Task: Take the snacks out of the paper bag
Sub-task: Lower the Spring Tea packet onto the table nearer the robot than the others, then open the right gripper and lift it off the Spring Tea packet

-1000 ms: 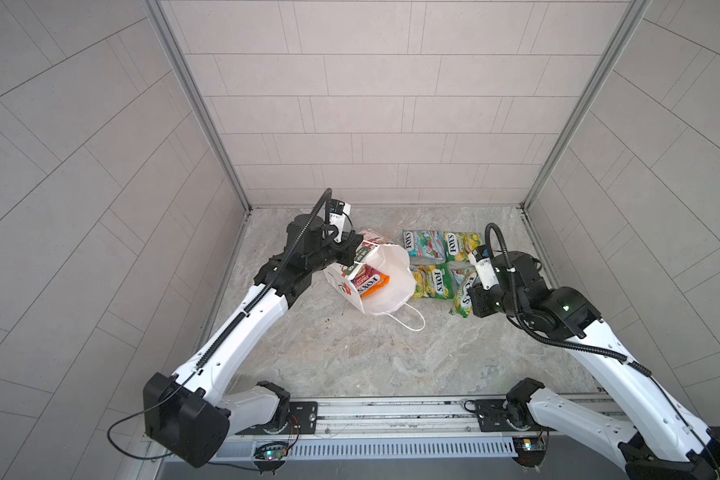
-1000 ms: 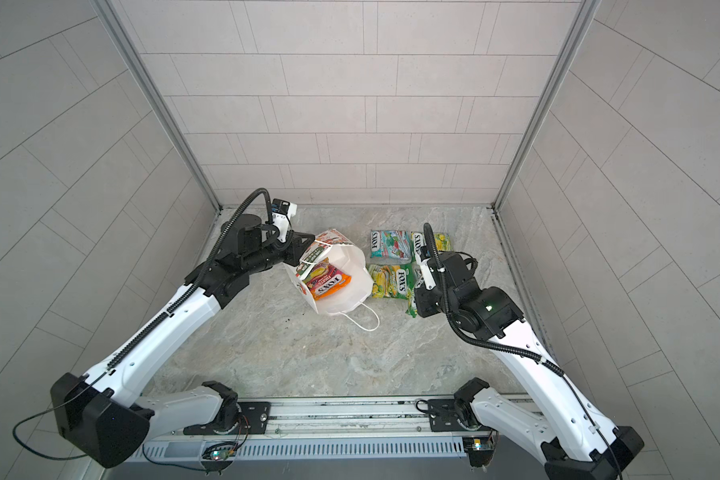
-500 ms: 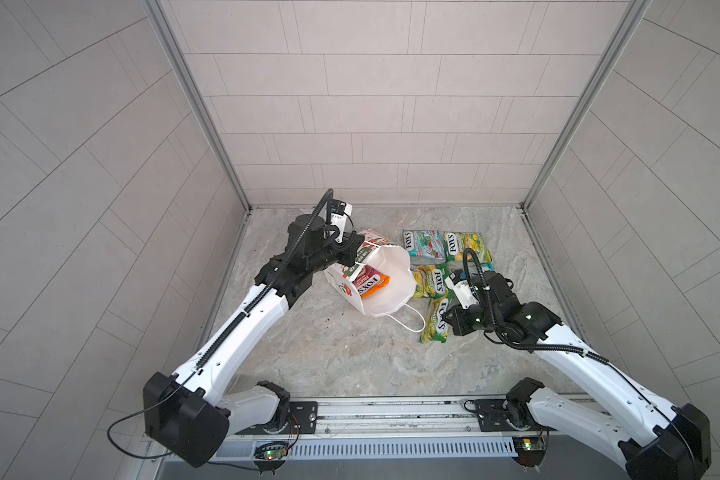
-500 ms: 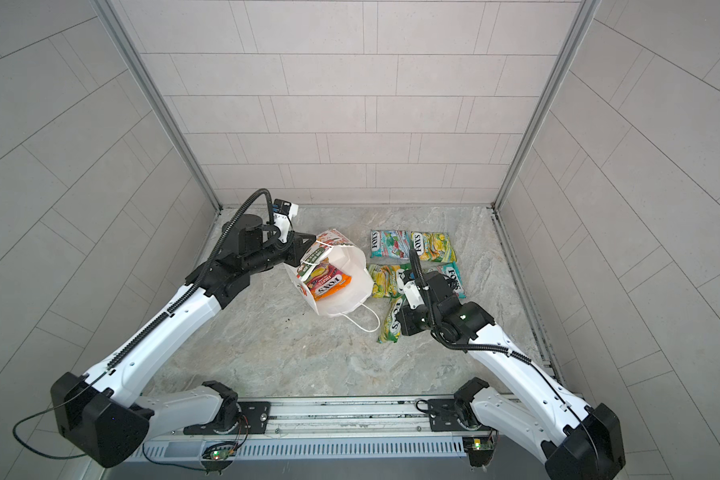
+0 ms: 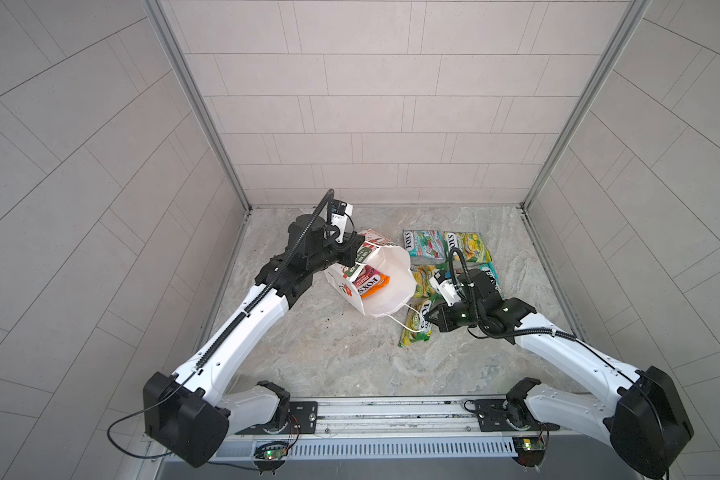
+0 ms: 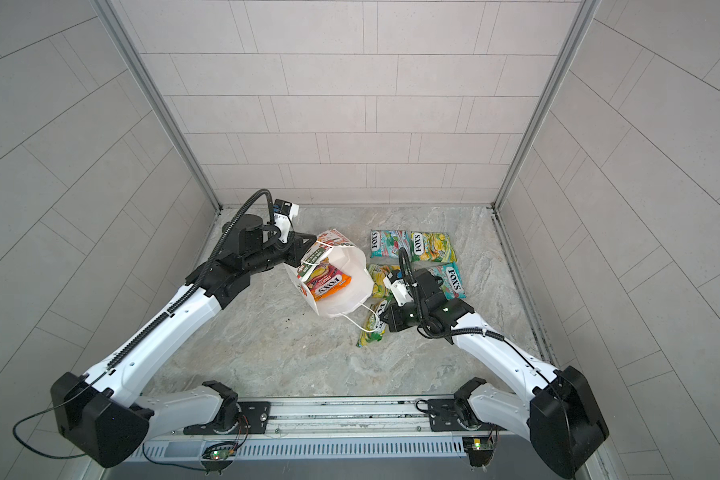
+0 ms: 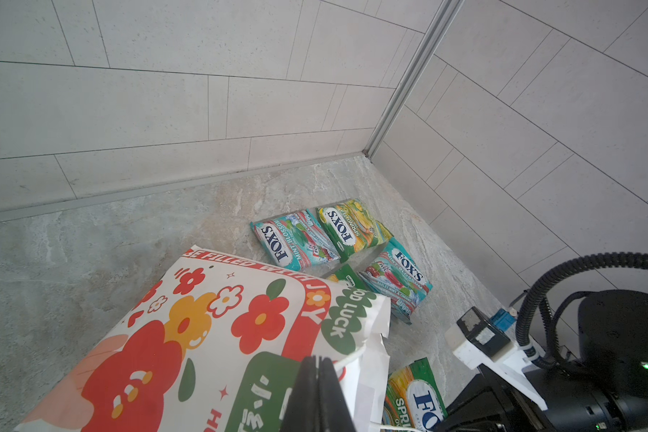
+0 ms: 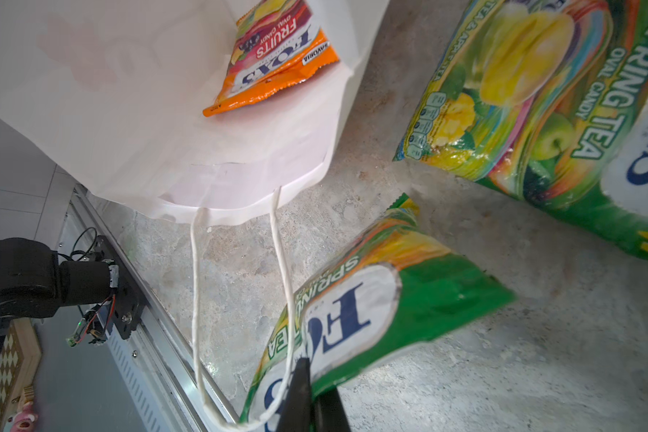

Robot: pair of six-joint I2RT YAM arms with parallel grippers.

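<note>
The green-yellow snack (image 8: 371,310) still hangs at a slant, so my right gripper will tilt down and move away from the bag's opening to release it flat on the bare table.
The white paper bag (image 5: 387,291) lies tilted with its mouth toward the right, and my left gripper (image 5: 356,258) is shut on its upper cord handle by the rim (image 7: 347,361). An orange-purple snack (image 5: 371,282) lies inside the bag (image 8: 274,56). My right gripper (image 5: 428,321) is shut on the edge of a green-yellow snack (image 8: 371,310), low over the table beside the bag's loose handle (image 8: 195,280). Two teal-red snacks (image 5: 425,245) (image 5: 491,276) and two green-yellow ones (image 5: 466,247) (image 5: 422,280) lie on the table to the right, in both top views.
Tiled walls close in the back and both sides. A metal rail (image 5: 391,411) with the arm bases runs along the front edge. The bag's loose cord handle drapes over the held packet (image 6: 373,326).
My right gripper has carried the green-yellow snack from among the other packets toward the front and left, down beside the bag's loose handle. The left arm and the bag have stayed put.
</note>
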